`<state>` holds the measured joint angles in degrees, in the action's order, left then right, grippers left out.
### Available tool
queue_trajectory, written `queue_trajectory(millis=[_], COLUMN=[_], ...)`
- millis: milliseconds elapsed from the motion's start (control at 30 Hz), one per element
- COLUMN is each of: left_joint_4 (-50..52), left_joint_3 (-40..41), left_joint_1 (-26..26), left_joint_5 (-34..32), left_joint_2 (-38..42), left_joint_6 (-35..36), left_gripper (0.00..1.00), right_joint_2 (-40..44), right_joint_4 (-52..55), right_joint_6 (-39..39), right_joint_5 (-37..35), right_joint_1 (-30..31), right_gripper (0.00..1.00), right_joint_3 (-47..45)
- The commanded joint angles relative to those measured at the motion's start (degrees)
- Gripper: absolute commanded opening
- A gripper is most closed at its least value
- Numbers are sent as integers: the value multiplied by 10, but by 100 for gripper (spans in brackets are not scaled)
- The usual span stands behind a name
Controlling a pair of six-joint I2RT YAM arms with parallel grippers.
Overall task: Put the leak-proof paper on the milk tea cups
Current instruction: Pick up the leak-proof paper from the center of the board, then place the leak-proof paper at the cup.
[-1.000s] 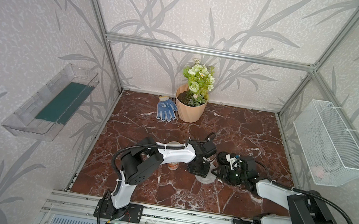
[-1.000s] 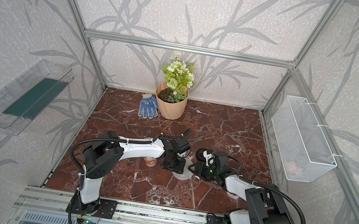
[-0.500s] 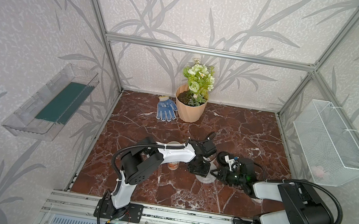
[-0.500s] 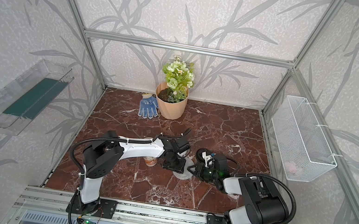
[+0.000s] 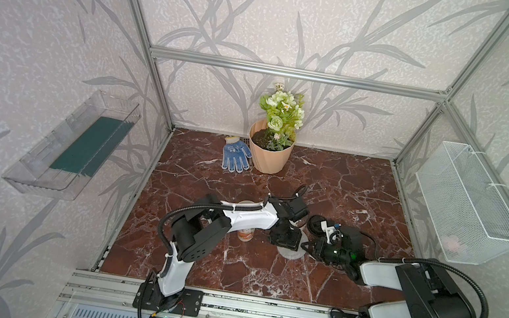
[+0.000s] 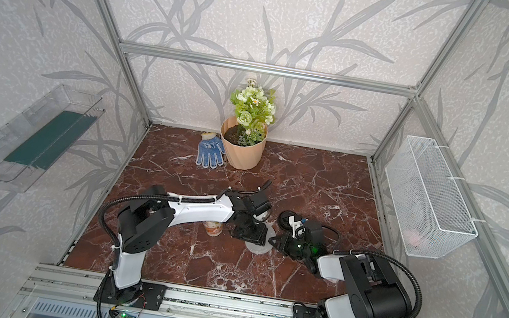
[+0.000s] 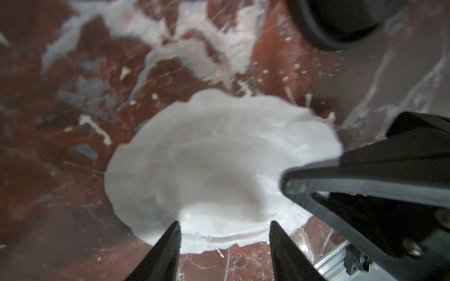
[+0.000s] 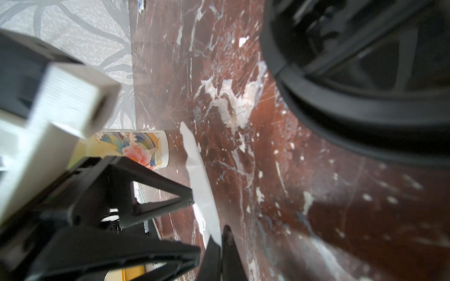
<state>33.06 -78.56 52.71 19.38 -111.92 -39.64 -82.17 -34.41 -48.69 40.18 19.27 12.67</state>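
My right gripper will move the disc up, across and down onto the milk tea cup [image 5: 246, 234] [image 8: 136, 148] to let go of its edge, because the cup is taller than where the disc is.
The leak-proof paper [image 7: 219, 165], a thin whitish disc, lies on the marble floor between both arms [image 5: 291, 252] [image 6: 258, 247]. My left gripper [image 7: 224, 226] is open, its two fingertips straddling the disc's near edge without pinching it. My right gripper [image 8: 220, 239] is shut on the disc's edge on the other side, which lifts slightly [image 8: 197, 170]. The milk tea cup [image 8: 136, 148], white with a floral print, stands upright to the left of the disc [image 5: 245, 233], its top hidden under the left arm.
A black round lid [image 5: 315, 223] [image 8: 365, 85] lies just behind the right gripper. A peach flower pot [image 5: 268, 158] and a blue glove [image 5: 235, 157] are at the back. A wire basket [image 5: 467, 204] hangs on the right wall and a clear tray [image 5: 75, 145] on the left.
My left gripper has opened and let go of the paper. My right gripper has closed on the paper's edge, its arm drawn in closer.
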Motion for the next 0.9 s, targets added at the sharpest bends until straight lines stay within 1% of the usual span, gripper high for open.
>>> queue_trajectory(millis=[0,100,133,200,300,367,433,500,567,633,733,867], left_joint_4=[13,35,42,40,84,106,117,115,104,82,48,31], left_joint_3=[-63,-86,-84,-64,-44,-18,18,61,112,157,209,246], left_joint_1=[-4,-14,-21,-48,-120,-176,-227,-278,-328,-362,-396,-429], left_joint_5=[1,-28,-43,-69,-109,-117,-117,-98,-68,-35,-1,27], left_joint_2=[73,138,166,218,282,324,362,396,426,455,503,559], left_joint_6=[6,16,18,24,47,57,58,53,41,25,-6,-39], left_gripper=[67,71,74,75,75,76,79,79,79,80,83,88], right_joint_2=[57,141,175,229,291,317,323,315,287,251,184,98], right_joint_4=[25,122,168,240,296,316,322,319,319,312,296,274], right_joint_6=[-3,11,18,24,5,-14,-33,-51,-58,-60,-64,-83], right_joint_5=[-1,-8,-13,-23,-27,-24,-9,0,-5,-4,-4,-3], right_joint_1=[-3,-5,-5,-5,-5,-5,-3,11,42,75,119,167], right_gripper=[0,0,0,0,0,0,0,0,0,0,0,0], right_joint_3=[-1,18,31,56,90,119,149,181,221,258,315,377])
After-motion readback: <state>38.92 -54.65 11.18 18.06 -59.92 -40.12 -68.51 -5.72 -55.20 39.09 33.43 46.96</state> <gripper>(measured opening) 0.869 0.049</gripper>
